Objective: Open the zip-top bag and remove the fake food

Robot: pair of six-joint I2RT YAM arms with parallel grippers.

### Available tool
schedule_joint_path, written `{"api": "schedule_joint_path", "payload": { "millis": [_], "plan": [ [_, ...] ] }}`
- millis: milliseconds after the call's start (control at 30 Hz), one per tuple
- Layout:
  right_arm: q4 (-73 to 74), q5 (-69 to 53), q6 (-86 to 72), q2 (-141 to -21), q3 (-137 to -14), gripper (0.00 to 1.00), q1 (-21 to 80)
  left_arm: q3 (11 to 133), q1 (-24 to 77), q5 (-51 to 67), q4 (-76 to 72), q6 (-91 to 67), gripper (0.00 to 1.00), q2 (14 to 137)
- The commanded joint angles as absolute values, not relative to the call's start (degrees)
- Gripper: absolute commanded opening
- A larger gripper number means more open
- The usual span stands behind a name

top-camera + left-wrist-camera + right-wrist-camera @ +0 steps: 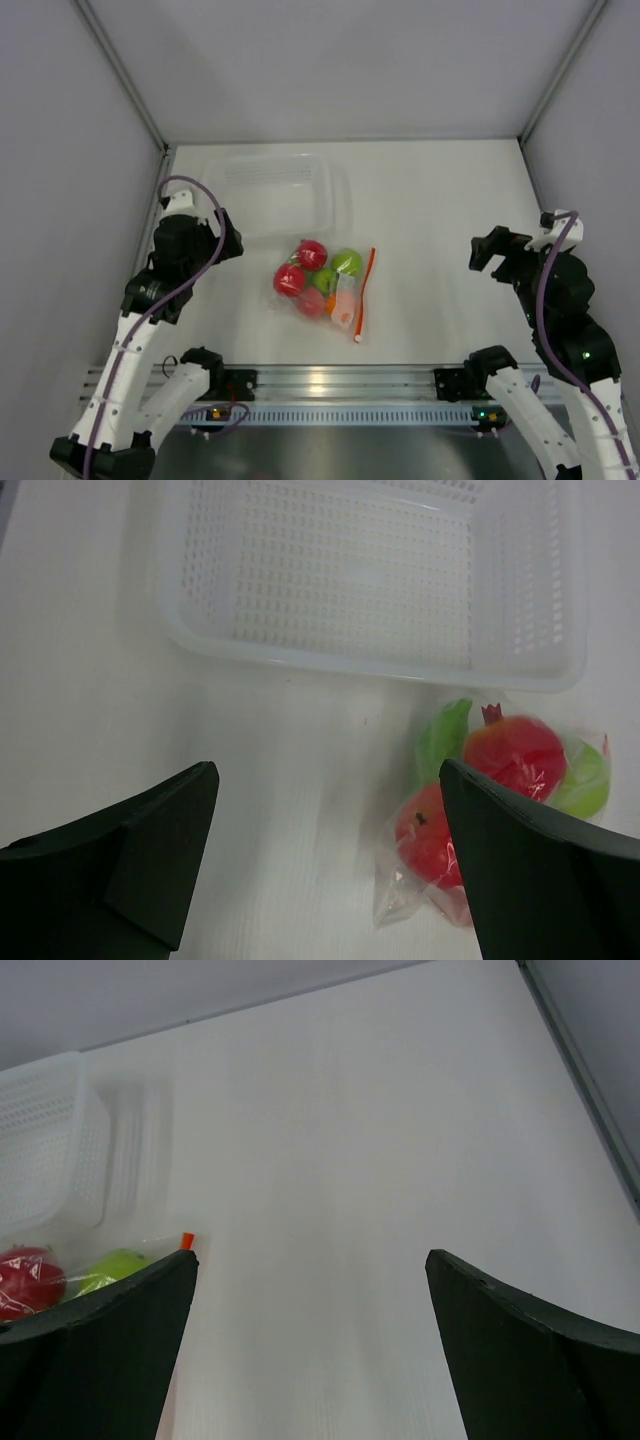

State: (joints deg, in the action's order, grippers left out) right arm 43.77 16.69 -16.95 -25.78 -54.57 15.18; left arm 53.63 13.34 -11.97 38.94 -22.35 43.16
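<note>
My left gripper will next swing across the bag, turning, and lower onto the clear plastic beside the orange-red piece (365,293), because the zipper runs along the bag's orange-red piece of plastic.
The clear zip-top bag (325,284) lies mid-table, its orange-red zipper strip (365,293) along its right side. Inside it sits the fake food: red fruits (311,254), a lime green one (347,262), pink and orange pieces. In the left wrist view the bag (480,810) lies at lower right with red fruits (515,755) and a green one. The right wrist view shows the strip's end (186,1240) and a green fruit (115,1265) at left. My left gripper (222,235) is open and empty, left of the bag. My right gripper (490,250) is open and empty, far right.
A clear rigid perforated tub (275,195) stands behind the bag toward the back left; it shows in the left wrist view (370,580) and at the right wrist view's left edge (40,1150). Grey walls close in the table at the left, back and right.
</note>
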Motion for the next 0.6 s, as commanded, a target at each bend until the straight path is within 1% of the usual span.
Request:
{"api": "schedule_joint_path", "payload": {
  "millis": [0, 167, 233, 267, 333, 367, 400, 467, 500, 567],
  "plan": [
    [42.98, 16.79, -16.43, -26.27, -55.99, 0.99, 14.50, 56.60, 15.28, -7.12, 36.21, -20.92, 0.98, 47.00],
    [43.59, 13.81, -16.79, -29.08, -55.29, 0.99, 14.50, 59.05, 20.29, -11.67, 36.47, -20.39, 0.98, 53.33],
    [43.24, 10.30, -16.44, -29.70, -54.32, 0.99, 14.41, 60.37, 23.37, -13.09, 36.91, -21.44, 0.98, 55.45],
    [42.46, 9.24, -16.61, -29.97, -53.88, 0.99, 14.50, 61.08, 24.86, -16.23, 37.18, -22.05, 0.98, 56.59],
    [41.84, 6.95, -17.22, -30.23, -52.74, 0.99, 14.50, 63.71, 31.18, -21.07, 37.97, -23.99, 0.98, 60.81],
    [41.66, 6.68, -17.75, -30.58, -52.65, 0.99, 14.50, 64.76, 36.94, -24.40, 38.23, -24.52, 0.98, 63.95],
    [41.66, 6.24, -17.84, -30.59, -52.47, 0.99, 14.50, 66.25, 39.96, -29.13, 38.41, -25.57, 0.98, 65.64],
    [41.92, 6.15, -17.75, -30.76, -52.65, 0.99, 14.50, 67.58, 44.71, -33.38, 38.41, -26.98, 0.98, 68.80],
    [42.18, 6.07, -17.49, -30.59, -52.91, 0.99, 14.41, 68.89, 48.83, -36.88, 38.41, -27.77, 0.98, 71.95],
    [42.80, 6.15, -16.88, -30.41, -53.26, 0.99, 14.50, 70.22, 53.93, -39.54, 38.50, -28.04, 0.98, 77.31]
  ]
}}
